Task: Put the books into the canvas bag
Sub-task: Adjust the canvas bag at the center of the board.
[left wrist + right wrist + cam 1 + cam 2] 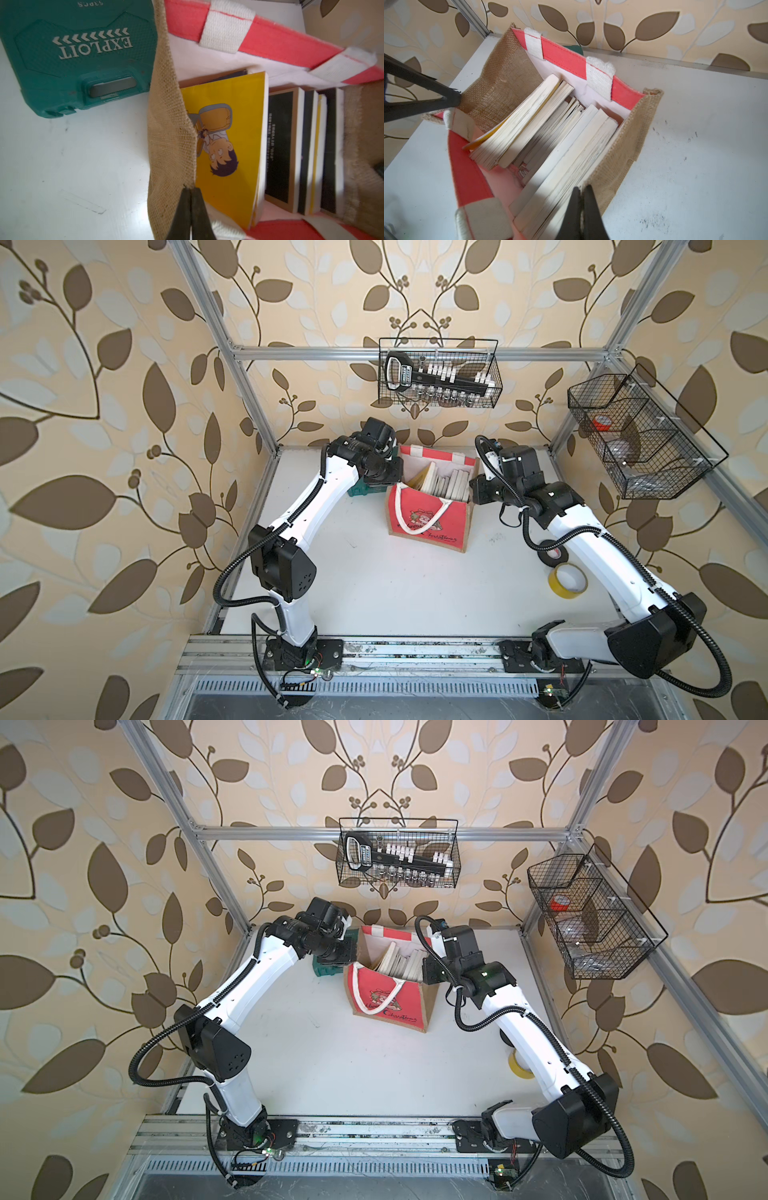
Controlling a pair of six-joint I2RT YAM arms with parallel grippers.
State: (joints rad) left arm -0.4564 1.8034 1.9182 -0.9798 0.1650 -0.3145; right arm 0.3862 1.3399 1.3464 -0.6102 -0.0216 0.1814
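Note:
The books stand inside the bag and the bag sits crooked. Next, my left gripper will pull back to square the bag, then let go of the left jute side's top edge (pixel 593 176).
The canvas bag (pixel 432 516) (pixel 390 1000) stands upright at the back middle of the table, red panels front and back, tan jute sides, mouth held wide. Several books (pixel 442 483) (pixel 550 135) stand on edge inside it, page edges up. A yellow cartoon cover (pixel 228 135) leans nearest the left jute wall, with dark covers (pixel 280 145) behind it. My left gripper (pixel 190 188) is shut on the top edge of the left jute wall (pixel 170 135). My right gripper (pixel 582 188) is shut on the top edge of the opposite jute wall (pixel 623 145).
A green tool case (pixel 361 489) (pixel 79 58) lies just left of the bag under my left wrist. A black tape roll (pixel 552 551) and a yellow tape roll (pixel 567 578) lie by my right arm. Wire baskets (pixel 440 373) (pixel 640 435) hang on the frame.

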